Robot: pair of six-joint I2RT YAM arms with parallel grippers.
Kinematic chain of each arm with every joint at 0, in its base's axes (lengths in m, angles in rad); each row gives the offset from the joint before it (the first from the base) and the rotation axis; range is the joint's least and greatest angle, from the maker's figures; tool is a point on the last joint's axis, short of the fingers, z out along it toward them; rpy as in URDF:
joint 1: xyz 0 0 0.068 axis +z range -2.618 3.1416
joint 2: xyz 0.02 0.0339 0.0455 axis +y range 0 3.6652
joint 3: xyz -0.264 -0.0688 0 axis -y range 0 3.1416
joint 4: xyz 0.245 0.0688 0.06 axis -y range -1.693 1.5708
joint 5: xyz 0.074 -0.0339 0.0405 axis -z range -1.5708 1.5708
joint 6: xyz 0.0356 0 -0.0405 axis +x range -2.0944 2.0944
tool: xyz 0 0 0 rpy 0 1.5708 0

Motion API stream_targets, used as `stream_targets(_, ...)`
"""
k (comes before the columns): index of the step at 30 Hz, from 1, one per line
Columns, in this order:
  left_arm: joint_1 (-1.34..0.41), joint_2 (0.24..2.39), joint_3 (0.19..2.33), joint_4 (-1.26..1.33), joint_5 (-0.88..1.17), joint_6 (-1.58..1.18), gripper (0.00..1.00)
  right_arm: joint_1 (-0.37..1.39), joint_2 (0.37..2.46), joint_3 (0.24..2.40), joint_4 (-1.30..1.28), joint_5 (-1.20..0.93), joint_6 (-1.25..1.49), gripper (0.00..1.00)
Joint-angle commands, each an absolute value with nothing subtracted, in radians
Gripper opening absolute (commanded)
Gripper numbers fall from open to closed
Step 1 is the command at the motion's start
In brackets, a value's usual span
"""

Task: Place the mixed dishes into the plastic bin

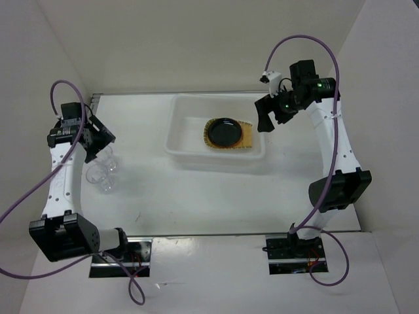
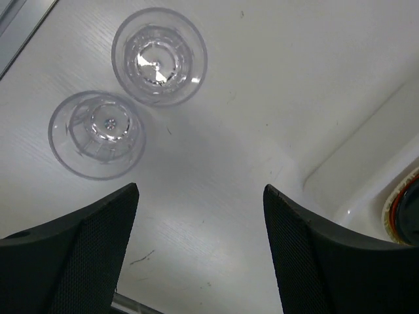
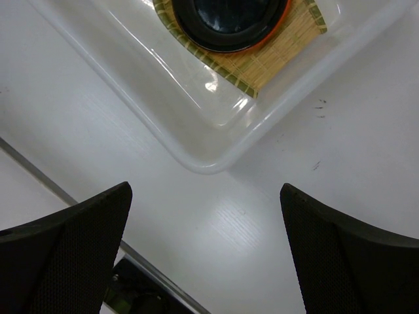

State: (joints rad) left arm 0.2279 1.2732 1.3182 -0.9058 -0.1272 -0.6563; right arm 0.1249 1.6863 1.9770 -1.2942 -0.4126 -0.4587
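Observation:
My left gripper is to go down next until its fingers are on both sides of the rim's bin-facing side (image 1: pixel 112 153) (image 2: pixel 197 84), and then close, because the far clear cup stands upright with its opening open.
The plastic bin (image 1: pixel 171 134) stands at the table's middle back. Inside it lies the tan bamboo mat (image 1: pixel 248 139), and on that mat a black plate (image 1: pixel 224 131) rests in an orange plate whose rim (image 3: pixel 260 43) just shows. Two clear cups (image 1: pixel 109 157) (image 1: pixel 99 176) stand upright side by side on the table at the left. My left gripper (image 1: pixel 101 140) hovers open just behind them, and in its wrist view both cups (image 2: pixel 159 55) (image 2: pixel 97 134) lie ahead of the empty jaws (image 2: pixel 200 190). My right gripper (image 1: pixel 266 118) hangs open over the bin's right rear corner (image 3: pixel 209 160), holding nothing.
White walls enclose the table at the back and both sides. A metal strip (image 3: pixel 150 271) runs along the table edge under the right gripper. The bin's near corner (image 2: pixel 373 176) shows at the right of the left wrist view.

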Motion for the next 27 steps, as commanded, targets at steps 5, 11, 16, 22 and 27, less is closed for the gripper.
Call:
stream_targets(5,0.278,1.439,1.344,-0.737,-0.031,-0.505,0.84,0.132,1.660,1.953,-1.292,-0.451,-0.468,0.98)
stream_targets(11,0.288,1.546,1.304,-0.618,0.144,-0.385,0.79,0.132,1.632,1.913,-1.282,-0.417,-0.468,0.98)
stream_targets(16,0.288,1.640,1.304,-0.609,0.144,-0.362,0.78,0.123,1.623,1.913,-1.282,-0.399,-0.468,0.98)
stream_targets(22,0.288,1.677,1.304,-0.598,0.100,-0.373,0.77,0.114,1.632,1.913,-1.282,-0.399,-0.468,0.98)
stream_targets(27,0.288,1.715,1.295,-0.589,0.078,-0.364,0.74,0.114,1.641,1.913,-1.282,-0.390,-0.468,0.98)
